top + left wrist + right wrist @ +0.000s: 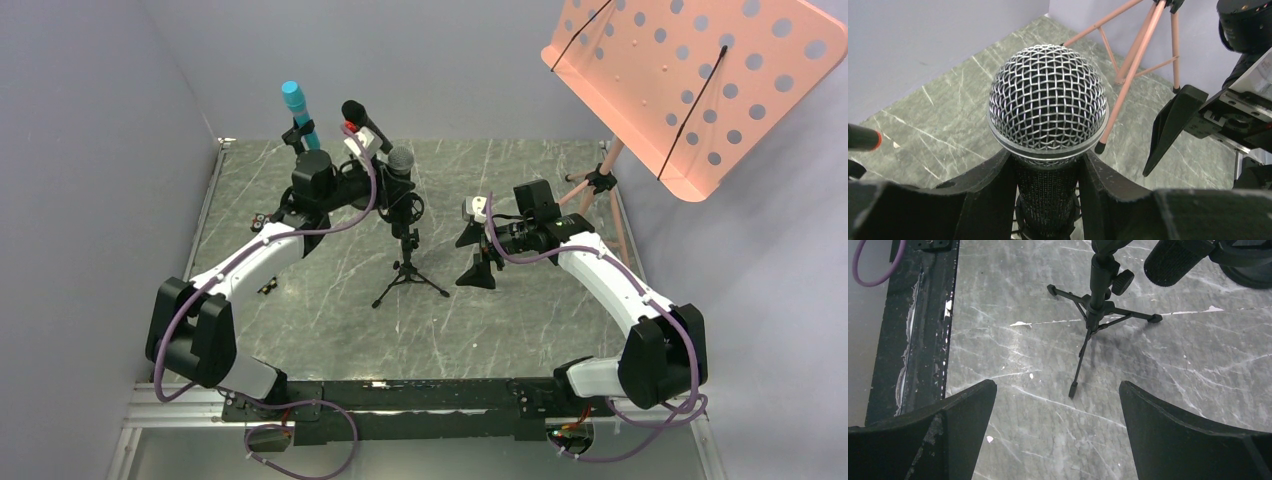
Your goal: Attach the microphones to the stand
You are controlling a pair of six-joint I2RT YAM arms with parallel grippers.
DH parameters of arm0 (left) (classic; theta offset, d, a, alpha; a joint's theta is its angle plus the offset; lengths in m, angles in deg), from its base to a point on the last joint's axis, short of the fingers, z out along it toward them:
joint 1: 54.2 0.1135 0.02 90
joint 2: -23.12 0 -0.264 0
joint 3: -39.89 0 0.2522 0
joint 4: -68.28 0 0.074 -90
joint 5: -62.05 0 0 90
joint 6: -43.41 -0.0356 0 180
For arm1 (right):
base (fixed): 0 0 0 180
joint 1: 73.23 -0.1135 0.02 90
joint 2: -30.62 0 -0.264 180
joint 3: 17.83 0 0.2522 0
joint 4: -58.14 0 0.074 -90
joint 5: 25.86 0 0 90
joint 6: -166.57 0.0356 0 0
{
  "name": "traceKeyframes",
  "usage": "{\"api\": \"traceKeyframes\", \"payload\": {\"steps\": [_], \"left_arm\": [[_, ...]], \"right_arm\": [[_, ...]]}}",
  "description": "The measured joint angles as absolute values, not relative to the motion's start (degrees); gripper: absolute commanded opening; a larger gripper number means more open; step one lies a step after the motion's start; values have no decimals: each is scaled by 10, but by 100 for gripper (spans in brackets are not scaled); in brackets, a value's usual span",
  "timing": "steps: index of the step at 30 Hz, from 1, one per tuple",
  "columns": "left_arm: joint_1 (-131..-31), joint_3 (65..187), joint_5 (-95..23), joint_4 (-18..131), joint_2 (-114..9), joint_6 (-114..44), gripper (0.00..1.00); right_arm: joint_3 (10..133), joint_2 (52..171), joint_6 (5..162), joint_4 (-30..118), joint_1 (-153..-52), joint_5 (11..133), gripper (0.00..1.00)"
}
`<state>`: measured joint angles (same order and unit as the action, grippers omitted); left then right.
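Observation:
I should next lower the black microphone with my left gripper into the stand's round clip, then let go.
The black microphone with a silver-grey mesh head (400, 160) stands upright over the small black tripod stand (408, 270). My left gripper (394, 186) is shut on its black body just under the mesh head (1048, 105), with a finger (990, 195) on each side. The mic's lower end (1173, 260) reaches the stand's round clip; I cannot tell if it is seated. The turquoise microphone (293, 100) and the black microphone with the orange end cap (355, 115) are held up at the back left. My right gripper (478, 265) is open and empty, right of the stand (1095, 305).
A pink perforated music stand (690, 80) rises at the back right, its tripod legs (600, 190) on the table behind my right arm. The legs also show in the left wrist view (1128, 65). Grey walls close the left side and back.

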<state>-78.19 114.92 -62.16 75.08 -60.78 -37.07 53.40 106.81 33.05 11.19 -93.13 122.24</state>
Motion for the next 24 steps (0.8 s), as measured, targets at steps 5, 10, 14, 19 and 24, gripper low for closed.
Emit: {"api": "traceKeyframes", "payload": {"steps": [5, 10, 14, 19, 24], "left_arm": [[-782, 1110, -609, 766, -598, -365, 0], [-784, 1071, -605, 790, -592, -362, 0], [-789, 1064, -599, 791, -592, -364, 8], [-794, 1064, -582, 789, -591, -362, 38], [-800, 1068, -554, 755, -577, -355, 69]], "right_arm": [[534, 1068, 330, 112, -931, 1222, 100], [534, 1068, 330, 111, -931, 1221, 100], [534, 1068, 330, 111, -931, 1221, 100], [534, 1068, 330, 110, -931, 1221, 100], [534, 1068, 330, 110, -931, 1221, 100]]}}
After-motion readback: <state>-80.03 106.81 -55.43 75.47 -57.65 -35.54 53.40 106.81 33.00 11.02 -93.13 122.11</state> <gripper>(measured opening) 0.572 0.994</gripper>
